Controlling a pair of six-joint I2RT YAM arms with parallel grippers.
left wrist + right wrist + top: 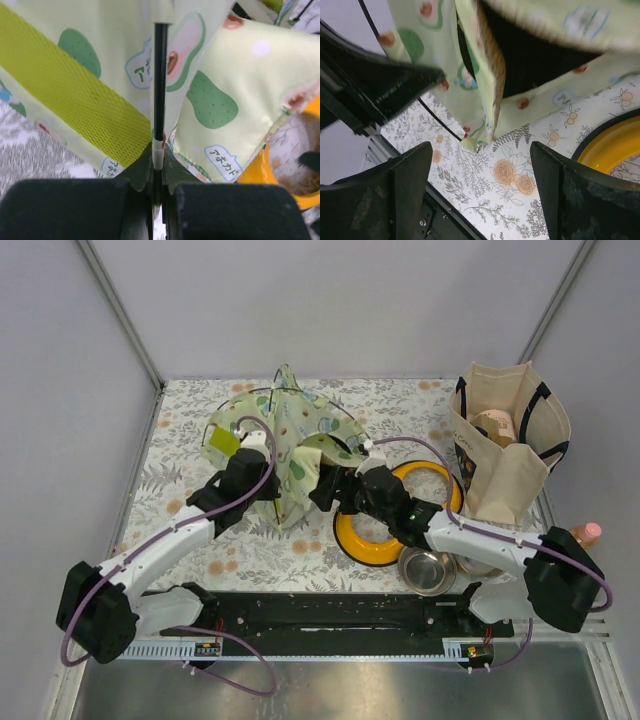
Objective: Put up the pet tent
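Note:
The pole tip goes back over the open tabletop before the tent next, and my left gripper releases it there, as that place lies back from the gripper.
The pet tent (290, 435), pale green avocado-print fabric with lime-green panels, stands half raised at the table's middle back. My left gripper (255, 455) is shut on a thin black tent pole (160, 90) partway along, short of its end; the pole runs up between the fabric folds in the left wrist view. The left gripper (158, 170) pinches the pole partway along. My right gripper (335, 485) is open and empty, just right of the tent's lower corner. In the right wrist view the gripper (482, 167) hovers over the tablecloth with the tent's corner (480, 135) hanging just beyond it.
An orange feeder ring (375, 530) lies right of the tent, under my right arm, with a steel bowl (428, 570) in front of it. A beige tote bag (510, 445) stands at the back right. A pink-capped bottle (585, 533) is at the right edge.

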